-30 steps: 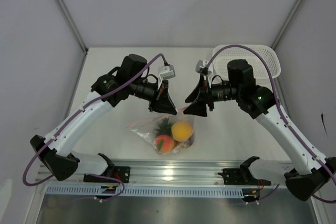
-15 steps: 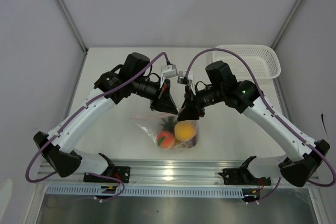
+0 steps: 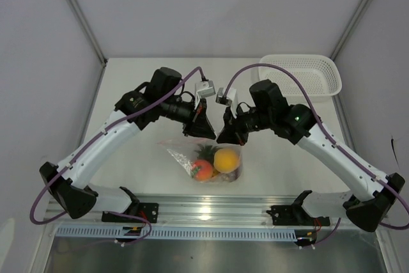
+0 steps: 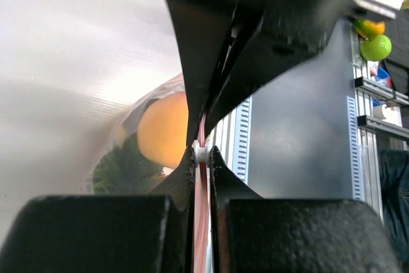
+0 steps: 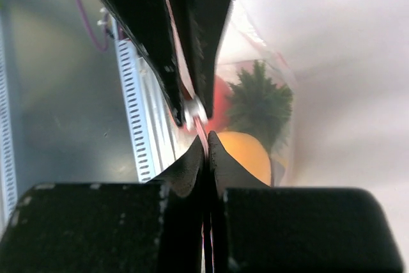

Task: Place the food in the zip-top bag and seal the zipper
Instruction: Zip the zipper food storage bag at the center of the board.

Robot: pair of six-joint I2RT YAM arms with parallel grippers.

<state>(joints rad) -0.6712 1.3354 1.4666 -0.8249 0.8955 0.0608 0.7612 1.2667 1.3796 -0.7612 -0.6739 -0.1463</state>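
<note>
My left gripper should pull the slider (image 4: pixel 200 153), still by my right gripper, left in the top view to the zipper's loose end and release it.
The clear zip-top bag (image 3: pixel 181 152) hangs just above the table between both grippers, holding the food: a round orange fruit, a pineapple (image 3: pixel 223 159) with a green crown (image 3: pixel 204 152) and a red-pink peach (image 3: pixel 202 169). My left gripper (image 3: pixel 206 133) is shut on the pink-red zipper (image 4: pixel 200 222), with a white slider (image 4: pixel 200 153) at its fingertips. Facing it and almost touching it, my right gripper (image 3: pixel 224 137) is shut on the same strip (image 5: pixel 202 130). The orange fruit (image 5: pixel 246 151) shows behind the right fingertips. The peach and the green crown in the bag show too.
A white mesh basket (image 3: pixel 307 71) stands at the back right of the table. The metal rail (image 3: pixel 211 212) with the arm bases runs along the near edge. Grey walls close in the left, right and back.
My right gripper swung left to the bag's mouth and shut on the zipper strip beside the left gripper. The left gripper kept its grip; the bag shifted slightly.
</note>
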